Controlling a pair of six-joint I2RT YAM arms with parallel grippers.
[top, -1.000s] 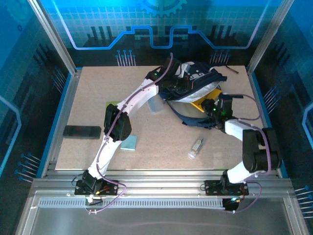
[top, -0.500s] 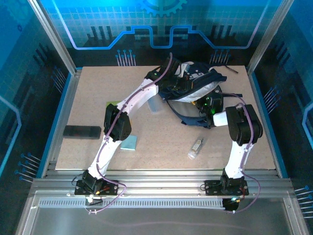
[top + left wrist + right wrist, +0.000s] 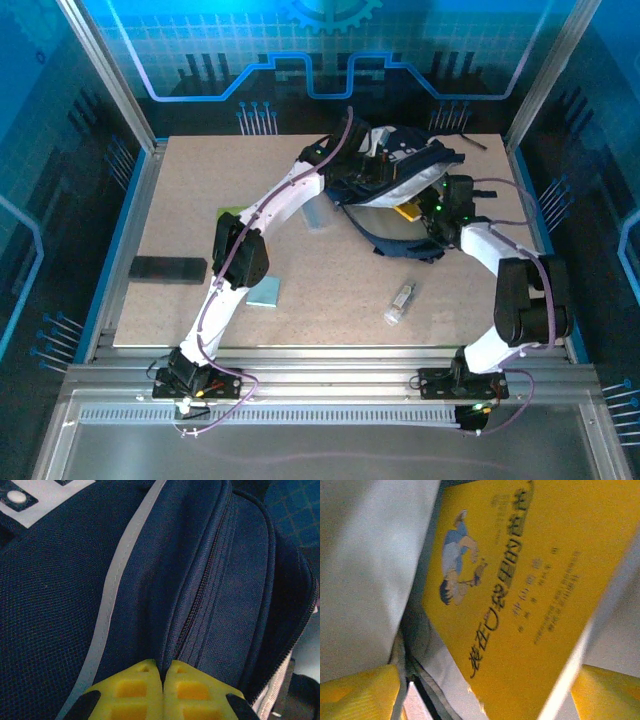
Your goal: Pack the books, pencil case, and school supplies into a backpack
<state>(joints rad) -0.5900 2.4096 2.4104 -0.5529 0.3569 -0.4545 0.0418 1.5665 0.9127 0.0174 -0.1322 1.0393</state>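
My left gripper lowers the fabric fold back over the backpack's opening (image 3: 392,216) next and releases it, since the orange-yellow book rests on the backpack's grey lining.
The navy backpack (image 3: 405,165) lies at the table's back, mouth held up. My left gripper (image 3: 163,666) is shut on a fold of the backpack's fabric (image 3: 165,580) beside a zipper; from above it sits at the bag's near rim (image 3: 352,186). My right gripper (image 3: 437,204) is at the bag's mouth, open, its yellow fingers (image 3: 360,690) wide apart. Between them lies the orange-yellow book (image 3: 530,580) with a cartoon figure, resting on pale grey lining (image 3: 365,555). A corner of it shows from above (image 3: 408,211). The pencil case (image 3: 315,215) lies beside the left arm. The lime-green book (image 3: 227,211) peeks out under that arm.
A pale teal square pad (image 3: 264,292) and a small clear-white tube (image 3: 400,302) lie on the near half of the table. A flat black rectangle (image 3: 167,269) lies at the left edge. Dark backpack straps (image 3: 395,245) trail towards the middle.
My right arm has swung its elbow up and back out to the right, and its gripper has drawn back towards the outside of the bag's mouth. Less of the orange-yellow book shows outside. The left arm has held still.
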